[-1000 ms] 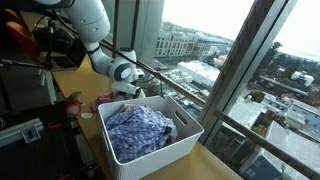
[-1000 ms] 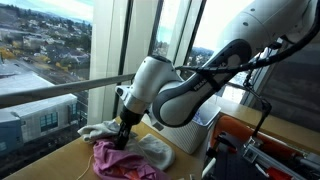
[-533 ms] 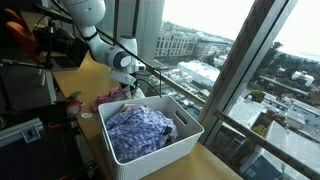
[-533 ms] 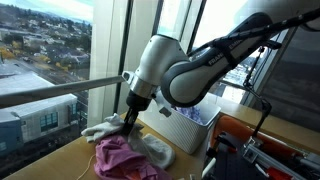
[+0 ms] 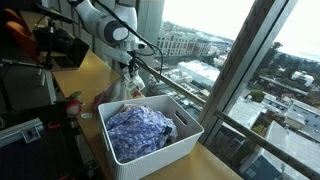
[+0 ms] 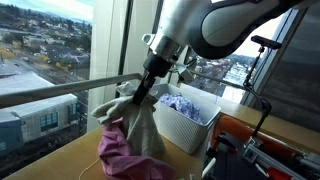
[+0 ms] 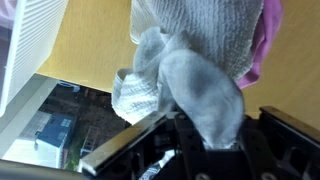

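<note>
The grey towel (image 6: pixel 142 125) hangs below the white basket's rim. Next, my gripper rises high, crosses over the basket, then lowers to release it onto the patterned laundry.
My gripper (image 6: pixel 150 82) is shut on a grey towel (image 6: pixel 142 125) and holds it up above the wooden table, so the cloth hangs down in a long fold. In the wrist view the grey towel (image 7: pixel 195 85) runs straight into the gripper (image 7: pixel 212 140) between the two black fingers. A pink cloth (image 6: pixel 120 158) lies crumpled on the table under the hanging towel, and its edge (image 7: pixel 262 40) shows beside the towel. In an exterior view the gripper (image 5: pixel 130 68) hangs with the towel (image 5: pixel 124 85) just beyond the far end of the white basket (image 5: pixel 150 150).
The white basket (image 6: pixel 190 128) holds blue-purple patterned laundry (image 5: pixel 138 128). A window rail (image 6: pixel 60 92) and glass run along the table's edge. Black and red equipment (image 5: pixel 30 110) crowds the other side of the table (image 5: pixel 90 75).
The gripper closed on the grey towel down by the pink cloth, then rose, lifting most of the towel off the table while its lower end still rests there.
</note>
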You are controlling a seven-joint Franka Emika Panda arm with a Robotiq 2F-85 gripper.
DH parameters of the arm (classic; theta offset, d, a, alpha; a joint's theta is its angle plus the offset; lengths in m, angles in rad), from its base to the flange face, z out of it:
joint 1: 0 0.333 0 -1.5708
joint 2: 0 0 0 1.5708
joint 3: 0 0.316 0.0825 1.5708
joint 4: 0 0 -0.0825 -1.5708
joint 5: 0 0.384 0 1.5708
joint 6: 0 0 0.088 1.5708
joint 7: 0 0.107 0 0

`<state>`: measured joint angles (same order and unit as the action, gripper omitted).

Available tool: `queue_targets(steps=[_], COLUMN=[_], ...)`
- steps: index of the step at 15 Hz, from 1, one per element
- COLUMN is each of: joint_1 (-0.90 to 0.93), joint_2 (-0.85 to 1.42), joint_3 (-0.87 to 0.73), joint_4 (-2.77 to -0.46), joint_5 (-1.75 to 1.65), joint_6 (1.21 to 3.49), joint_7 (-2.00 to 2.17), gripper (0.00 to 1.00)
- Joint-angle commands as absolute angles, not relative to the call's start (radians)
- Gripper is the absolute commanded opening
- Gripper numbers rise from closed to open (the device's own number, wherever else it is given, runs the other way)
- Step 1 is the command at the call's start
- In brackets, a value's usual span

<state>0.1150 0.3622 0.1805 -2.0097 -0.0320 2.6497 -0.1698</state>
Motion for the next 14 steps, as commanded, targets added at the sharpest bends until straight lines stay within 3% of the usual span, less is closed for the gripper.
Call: queue_targets(steps=[1, 14], joint_1=[0.07, -0.06], joint_2=[0.164, -0.126], joint_3=[0.198, -0.068], joint_4=[-2.081, -2.034], joint_5=[0.052, 0.163], joint_6=[2.606, 2.498], joint_7=[-0.202, -0.301], gripper=[0.04, 0.04])
